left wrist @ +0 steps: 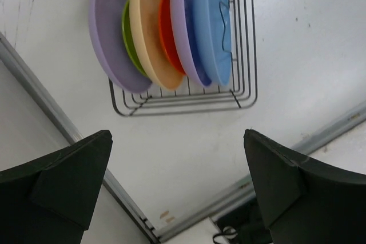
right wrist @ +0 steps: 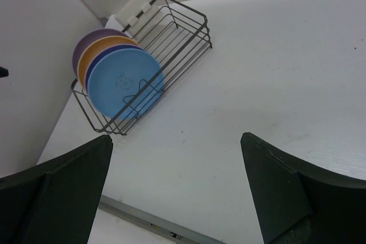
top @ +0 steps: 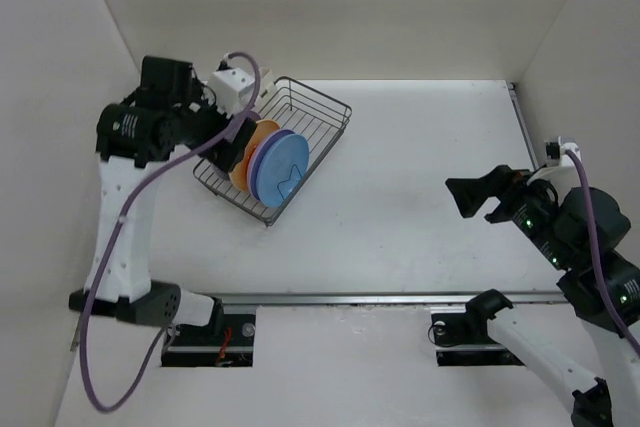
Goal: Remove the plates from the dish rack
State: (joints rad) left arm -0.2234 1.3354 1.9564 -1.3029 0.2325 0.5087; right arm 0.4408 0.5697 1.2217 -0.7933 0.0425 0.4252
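Note:
Next, my left gripper moves down and to the right in the top view onto the blue plate's upper rim (top: 292,137) (left wrist: 201,24), since it is the row's outermost.
The dark wire dish rack (top: 318,112) stands at the far left of the table, with a cream box (top: 232,87) at its far corner. Several plates stand on edge in its near end: a blue plate (top: 283,162) in front, then lavender, orange and tan ones. In the left wrist view they run from the purple plate (left wrist: 108,32) through green, tan (left wrist: 150,27) and red-orange to lavender and blue (left wrist: 213,21). My left gripper (top: 238,147) is open and empty, just above the plates' left side. My right gripper (top: 468,202) is open and empty, far to the right.
White walls close in the table on the left, back and right. A metal rail (top: 380,299) runs along the near edge of the table. The rack (right wrist: 171,32) lies at an angle close to the left wall.

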